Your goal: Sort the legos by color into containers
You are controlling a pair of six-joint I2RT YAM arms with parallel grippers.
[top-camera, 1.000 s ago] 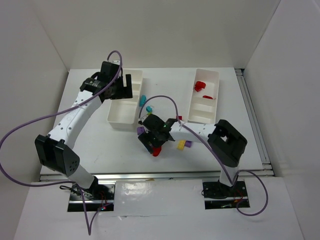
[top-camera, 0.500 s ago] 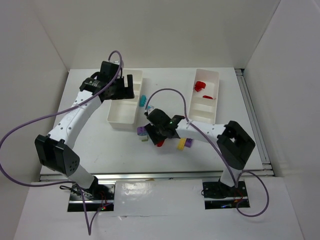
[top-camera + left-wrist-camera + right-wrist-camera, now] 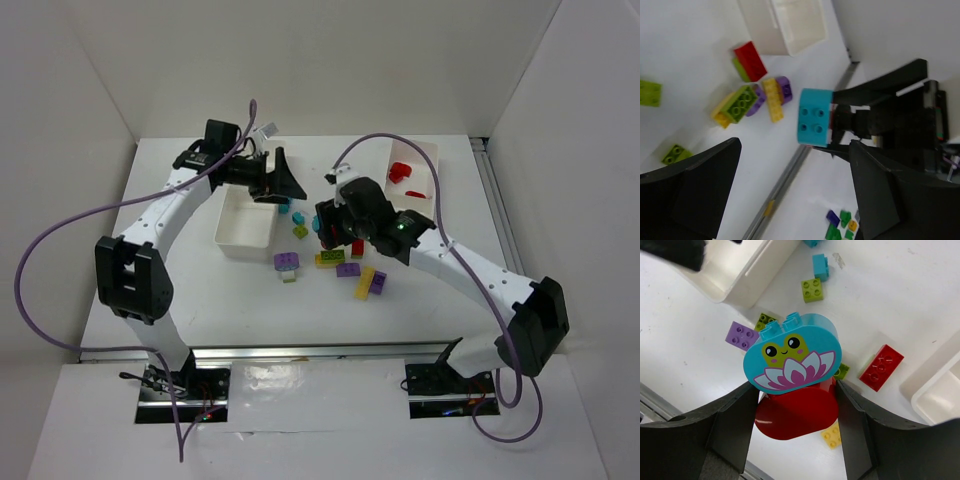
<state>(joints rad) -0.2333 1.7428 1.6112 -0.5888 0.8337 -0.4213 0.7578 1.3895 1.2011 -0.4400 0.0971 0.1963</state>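
Observation:
I should move the fingers of my left gripper to the right in the top view, around the teal brick's studded end, because the teal arched brick sticks out free on that side.
My right gripper is shut on a stacked pair of legos, a teal piece printed with a frog and lotus on a red rounded piece, held above the table. My left gripper stands open just left of it, with the teal piece showing beyond its empty fingers. Loose legos lie below: a red brick, a lime one, a teal one, a purple one and a yellow one. The left container is white. The right container holds red pieces.
More purple, yellow and lime bricks lie clustered at mid-table. A metal rail runs along the table's edge. White walls enclose the table on three sides. A purple cable arches over the right arm.
My right gripper closed on the red and teal pieces, lifted them and moved back and to the right. My left arm swung right from over the left container toward it.

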